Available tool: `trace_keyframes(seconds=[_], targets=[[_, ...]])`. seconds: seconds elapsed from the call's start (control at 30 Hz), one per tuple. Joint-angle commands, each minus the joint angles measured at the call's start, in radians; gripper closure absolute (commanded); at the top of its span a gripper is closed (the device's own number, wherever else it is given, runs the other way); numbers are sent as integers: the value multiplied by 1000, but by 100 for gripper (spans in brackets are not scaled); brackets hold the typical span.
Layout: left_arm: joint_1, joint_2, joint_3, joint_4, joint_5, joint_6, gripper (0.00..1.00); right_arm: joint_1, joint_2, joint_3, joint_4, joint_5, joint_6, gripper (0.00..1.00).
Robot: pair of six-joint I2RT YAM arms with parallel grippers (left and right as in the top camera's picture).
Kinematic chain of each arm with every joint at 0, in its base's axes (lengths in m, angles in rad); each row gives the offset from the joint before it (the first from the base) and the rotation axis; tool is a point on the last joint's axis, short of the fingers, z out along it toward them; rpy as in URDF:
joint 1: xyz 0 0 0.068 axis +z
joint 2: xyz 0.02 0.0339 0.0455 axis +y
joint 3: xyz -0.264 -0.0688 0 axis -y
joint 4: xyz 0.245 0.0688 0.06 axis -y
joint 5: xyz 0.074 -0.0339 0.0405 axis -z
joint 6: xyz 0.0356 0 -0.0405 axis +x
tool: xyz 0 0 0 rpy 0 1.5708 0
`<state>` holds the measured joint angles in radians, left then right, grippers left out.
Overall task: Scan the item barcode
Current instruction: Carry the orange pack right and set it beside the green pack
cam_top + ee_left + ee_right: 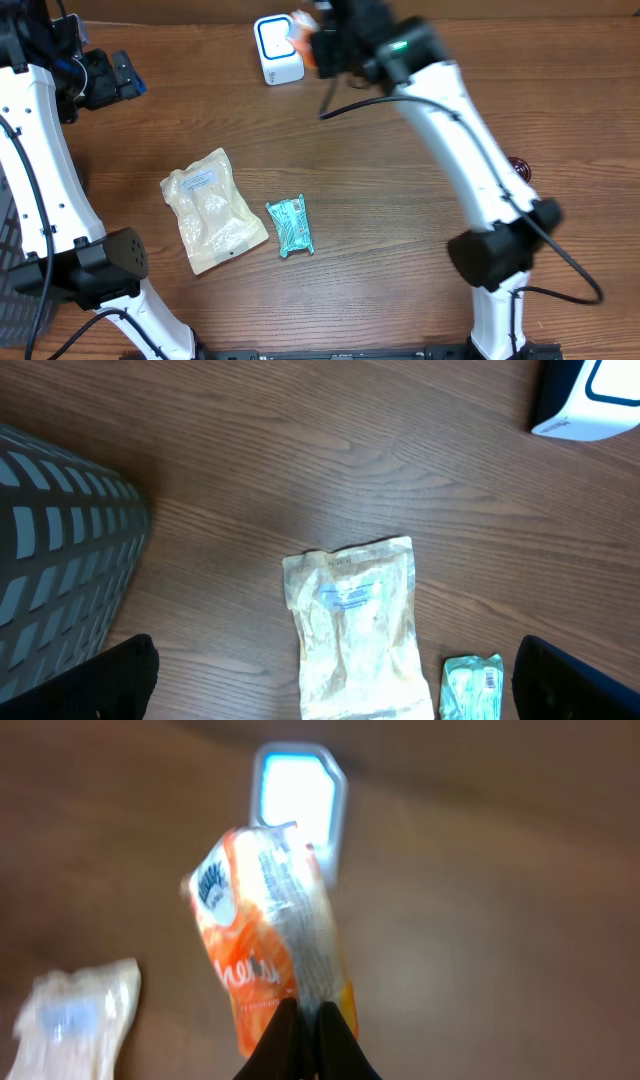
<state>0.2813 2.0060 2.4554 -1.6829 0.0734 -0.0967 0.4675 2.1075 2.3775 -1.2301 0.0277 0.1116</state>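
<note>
The packet fits on bare wood beside the green pack, so my right gripper will swing there next, back and down from the scanner.
My right gripper (309, 1010) is shut on an orange snack packet (268, 934), pinching its lower edge seam. The packet hangs in front of the white barcode scanner (298, 800), whose blue-lit window faces it. From overhead, the scanner (277, 50) stands at the table's far edge, with the packet (305, 42) just to its right under the right gripper (322, 45). My left gripper (330, 685) is open and high over the table at the far left, nothing between its fingers. Below it lie a pale yellow pouch (355, 628) and a teal packet (472, 686).
The pale pouch (211, 209) and the teal packet (290, 226) lie mid-table. A grey slotted basket (60, 550) stands off the table's left side. A small dark red object (519, 166) sits by the right arm.
</note>
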Motion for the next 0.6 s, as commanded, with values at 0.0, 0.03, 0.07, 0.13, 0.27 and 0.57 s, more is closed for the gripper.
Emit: trace_keyframes(seconds=[0.0, 0.03, 0.07, 0.13, 0.27, 0.57], targets=[[-7, 2, 0, 0, -3, 15, 0, -94, 21, -7, -143, -41, 156, 96], [-7, 2, 0, 0, -3, 15, 0, -121, 27, -15, -195, -41, 172, 96], [-7, 2, 0, 0, -3, 15, 0, -151, 32, -29, -246, -40, 185, 96], [-7, 2, 0, 1, -3, 15, 0, -204, 41, -73, -306, -37, 213, 96], [-7, 2, 0, 1, -3, 15, 1, -296, 43, -219, -318, -37, 278, 96], [-7, 2, 0, 0, -3, 15, 1, -451, 43, -543, -219, -3, 310, 96]])
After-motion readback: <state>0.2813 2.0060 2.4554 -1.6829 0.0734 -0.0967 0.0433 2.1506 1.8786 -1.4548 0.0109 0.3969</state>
